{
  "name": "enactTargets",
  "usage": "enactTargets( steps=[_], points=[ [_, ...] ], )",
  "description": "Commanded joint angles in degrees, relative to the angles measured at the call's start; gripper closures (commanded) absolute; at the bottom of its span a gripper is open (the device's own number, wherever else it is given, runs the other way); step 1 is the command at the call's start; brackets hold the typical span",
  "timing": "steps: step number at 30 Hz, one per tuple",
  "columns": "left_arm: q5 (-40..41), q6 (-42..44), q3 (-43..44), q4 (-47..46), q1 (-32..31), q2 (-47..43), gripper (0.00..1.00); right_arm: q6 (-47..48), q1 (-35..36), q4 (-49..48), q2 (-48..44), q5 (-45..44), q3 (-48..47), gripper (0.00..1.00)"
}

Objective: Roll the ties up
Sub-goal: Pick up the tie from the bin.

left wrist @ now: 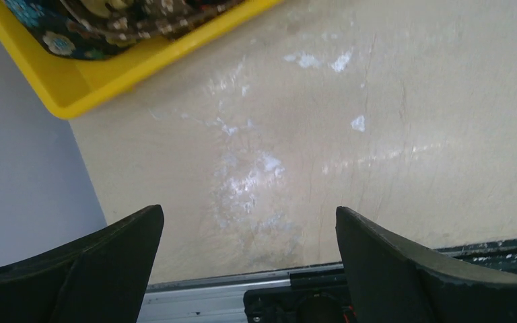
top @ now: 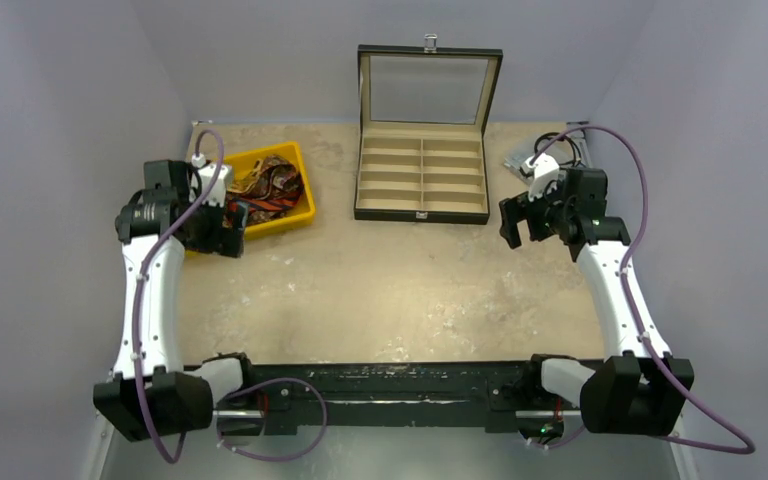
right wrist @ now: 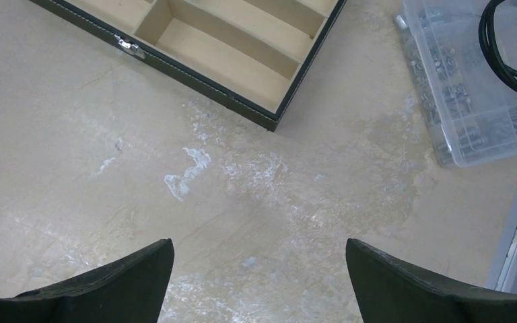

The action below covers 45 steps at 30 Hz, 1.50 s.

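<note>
The floral tie's fold (top: 276, 171) near the bin's far corner by the case is below and outward, so my left gripper should lower outward onto it next.
The ties (top: 270, 187) lie tangled in a yellow bin (top: 305, 215) at the back left of the table; red-black striped and brown patterned fabric shows. In the left wrist view a dark floral tie (left wrist: 74, 33) fills the bin's corner (left wrist: 94, 87) at the upper left. My left gripper (top: 222, 225) hovers at the bin's near left edge, open and empty (left wrist: 249, 222). Over at the right side of the table my right gripper (top: 522, 220) hangs above bare tabletop, open with nothing between its fingers (right wrist: 259, 252).
An open black case (top: 422, 180) with beige compartments stands at the back centre, lid up; its corner (right wrist: 269, 118) shows in the right wrist view. A clear parts box (right wrist: 471, 87) with a black cable (right wrist: 505, 47) on it sits at the back right. Grey walls close in both sides.
</note>
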<state>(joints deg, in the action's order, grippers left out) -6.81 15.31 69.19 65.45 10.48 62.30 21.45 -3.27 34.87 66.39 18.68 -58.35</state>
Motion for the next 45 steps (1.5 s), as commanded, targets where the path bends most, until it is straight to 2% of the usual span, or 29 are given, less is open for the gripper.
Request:
enactTargets(
  steps=[1, 9, 12, 14, 18, 20, 24, 27, 31, 33, 36, 43, 45],
  points=[
    [-1.4, -3.3, 12.5, -4.0, 0.2, 9.7, 0.00, 1.4, 0.1, 1.2, -0.2, 0.5, -3.2, 0.02],
    [-12.8, -2.6, 36.1, -4.6, 0.2, 32.8, 0.00, 2.3, 0.0, 2.4, -0.6, -0.7, -2.8, 0.02],
    [-15.3, -3.0, 40.2, -7.1, -1.4, 39.4, 0.00, 2.7, 0.0, 2.8, -0.3, -1.7, -2.9, 0.02],
    [-13.2, -1.1, 41.2, -9.8, -3.7, 42.8, 0.02, 2.9, 0.0, 3.1, 0.1, -2.3, -3.1, 0.02],
    [-0.4, 5.9, 42.4, -15.1, -9.5, 50.3, 0.06, 3.2, 0.1, 4.2, 1.4, -3.4, -4.6, 0.02],
    [4.6, 8.8, 43.5, -17.8, -9.9, 54.0, 0.07, 3.1, 0.1, 4.9, 2.1, -3.6, -5.4, 0.02],
    [8.9, 11.5, 48.2, -20.3, -11.5, 60.6, 0.08, 3.1, 0.1, 5.7, 3.3, -4.2, -6.4, 0.02],
    [8.5, 12.9, 51.3, -19.7, -11.5, 64.7, 0.09, 2.9, 0.1, 5.8, 4.1, -4.5, -6.6, 0.02],
    [10.3, 16.0, 51.9, -20.7, -12.3, 68.7, 0.12, 3.0, 0.1, 5.6, 5.2, -5.4, -6.8, 0.02],
    [11.9, 16.5, 51.8, -21.6, -12.3, 69.7, 0.20, 3.1, 0.0, 5.6, 5.5, -5.8, -7.0, 0.02],
    [12.0, 17.0, 51.6, -22.5, -12.1, 69.6, 0.39, 3.3, 0.1, 5.7, 5.6, -5.9, -6.9, 0.02],
    [10.1, 17.1, 52.5, -23.6, -11.6, 66.7, 1.00, 3.3, 0.0, 6.0, 4.9, -5.2, -6.8, 0.02],
    [10.2, 16.9, 53.9, -22.7, -11.5, 66.0, 1.00, 3.6, 0.0, 6.2, 4.7, -5.1, -7.1, 0.02]
  ],
)
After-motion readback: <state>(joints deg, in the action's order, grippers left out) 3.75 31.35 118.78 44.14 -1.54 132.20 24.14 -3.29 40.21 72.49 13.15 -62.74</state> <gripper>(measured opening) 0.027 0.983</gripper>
